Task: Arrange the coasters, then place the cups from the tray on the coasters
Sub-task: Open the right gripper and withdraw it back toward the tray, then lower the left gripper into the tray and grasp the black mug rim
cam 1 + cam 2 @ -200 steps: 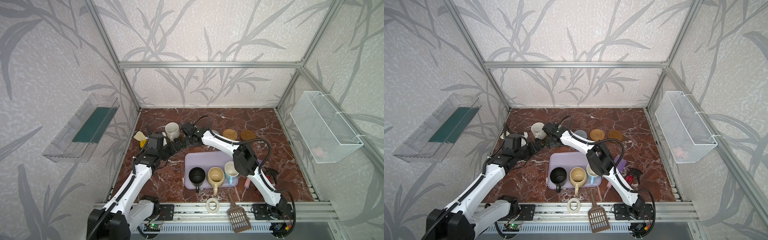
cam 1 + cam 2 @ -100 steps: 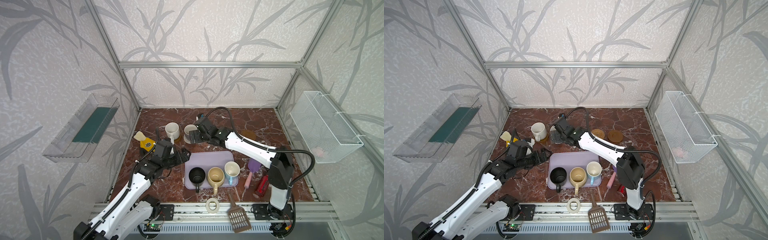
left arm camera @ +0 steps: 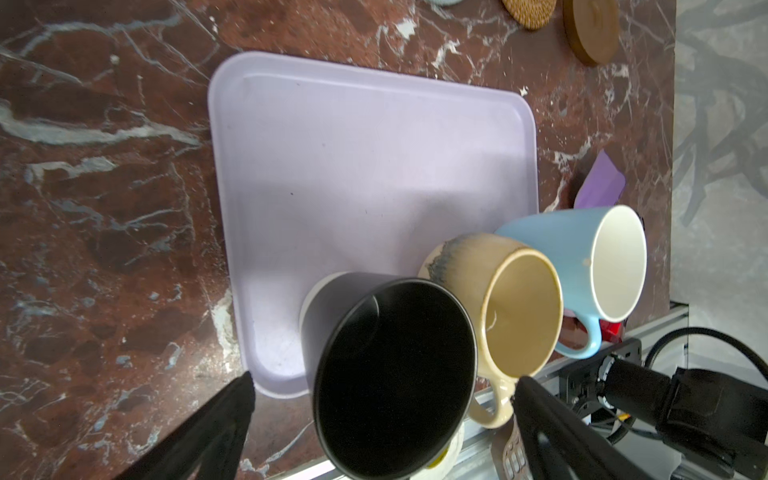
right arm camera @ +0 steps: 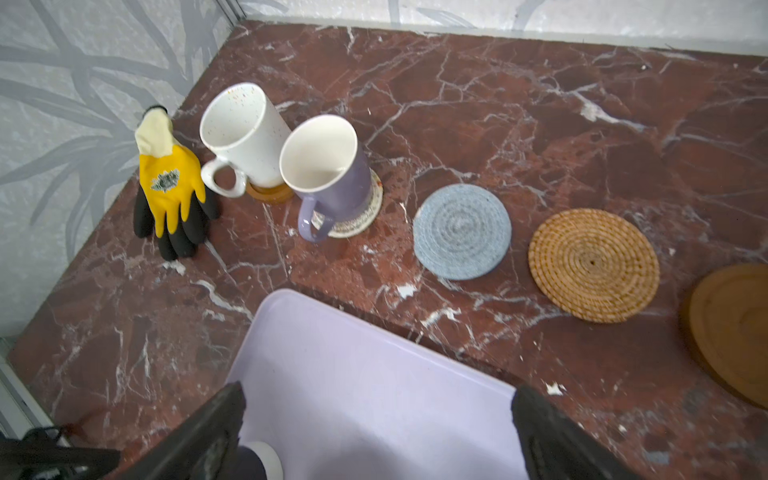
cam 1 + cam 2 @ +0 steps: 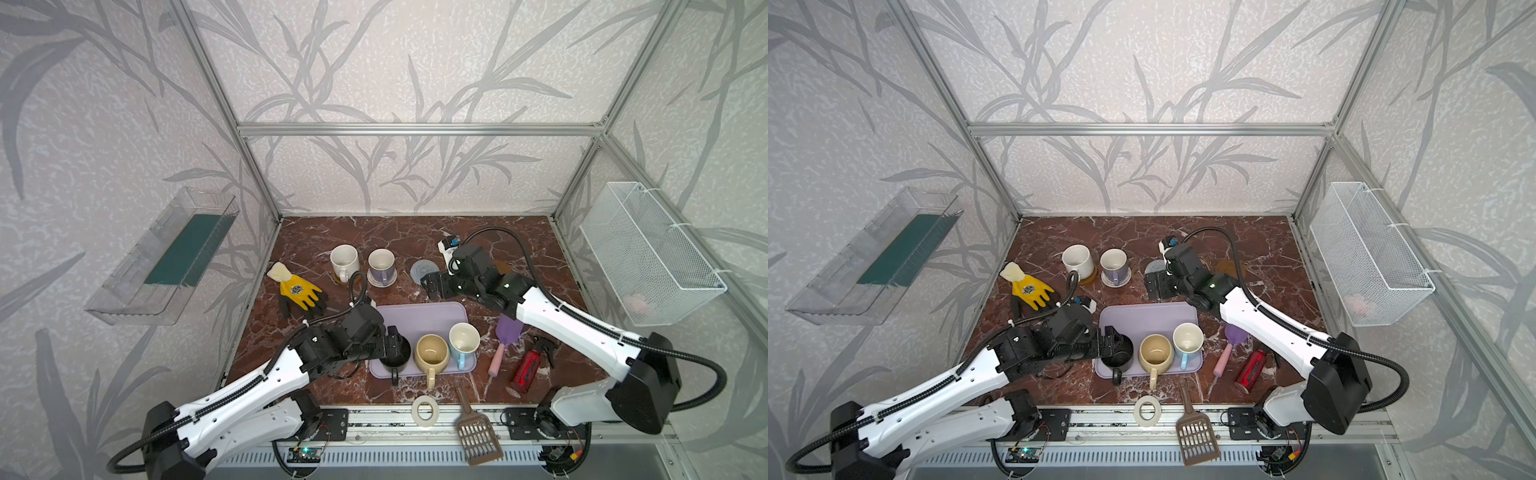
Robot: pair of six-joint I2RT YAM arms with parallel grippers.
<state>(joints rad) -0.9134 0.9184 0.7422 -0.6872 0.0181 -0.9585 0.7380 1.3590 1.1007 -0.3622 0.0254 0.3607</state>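
Note:
I will next draw my left gripper back and down while tilting it downward, onto the black cup's handle (image 5: pixel 394 377), because it points back over the tray's near edge.
On the lavender tray (image 5: pixel 419 316) stand a black cup (image 5: pixel 397 359), a cream-yellow cup (image 5: pixel 432 353) and a light blue cup (image 5: pixel 463 338). My left gripper (image 3: pixel 384 386) is open, its fingers straddling the black cup (image 3: pixel 395 374) just above its rim. At the back, the white speckled cup (image 4: pixel 241 133) sits on a brown wooden coaster (image 4: pixel 270 194) and the lavender cup (image 4: pixel 328 174) on a white-beige woven coaster (image 4: pixel 365 212). The grey-blue coaster (image 4: pixel 462 232), the rattan coaster (image 4: pixel 593 265) and a second wooden coaster (image 4: pixel 731 328) lie bare. My right gripper (image 5: pixel 430 287) hangs open and empty above the tray's far edge.
A yellow and black glove (image 5: pixel 299 291) lies at the left of the cups. Right of the tray are a purple and pink spatula (image 5: pixel 505 340) and a red bottle (image 5: pixel 525 370). A tape ring (image 5: pixel 424 410) and a brown scoop (image 5: pixel 476 428) lie at the front rail.
My right gripper has drawn back to the right, away from the lavender cup, which now stands uncovered on its coaster. My left gripper has come forward from the back cups to the black cup.

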